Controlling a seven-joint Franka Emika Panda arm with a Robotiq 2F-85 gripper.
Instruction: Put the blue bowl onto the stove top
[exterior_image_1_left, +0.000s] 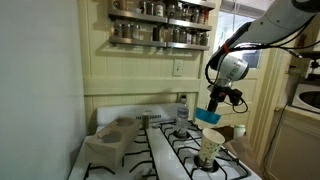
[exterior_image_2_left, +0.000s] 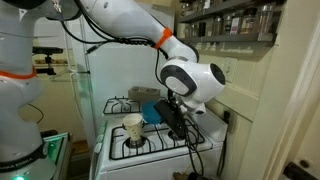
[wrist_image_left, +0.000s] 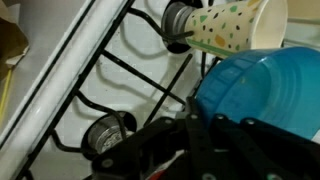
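Note:
I should next lower the bowl, still above the bars, onto the grate (exterior_image_1_left: 190, 140) beside the paper cup below, then my gripper should release the bowl's rim.
My gripper (exterior_image_1_left: 213, 103) is shut on the rim of the blue bowl (exterior_image_1_left: 209, 116) and holds it in the air above the stove top (exterior_image_1_left: 185, 150). In the wrist view the blue bowl (wrist_image_left: 258, 88) fills the right side, pinched between my black fingers (wrist_image_left: 200, 125), with the black grates and a burner (wrist_image_left: 108, 132) below. In an exterior view the bowl (exterior_image_2_left: 152, 111) shows as a blue patch behind my gripper (exterior_image_2_left: 170, 115), over the stove top (exterior_image_2_left: 150, 150).
A pale patterned paper cup (exterior_image_1_left: 211, 146) stands on the front grate, also seen in the wrist view (wrist_image_left: 232, 28) and an exterior view (exterior_image_2_left: 133, 128). A brown cardboard cup carrier lies on the stove's side. A spice rack (exterior_image_1_left: 160, 22) hangs above.

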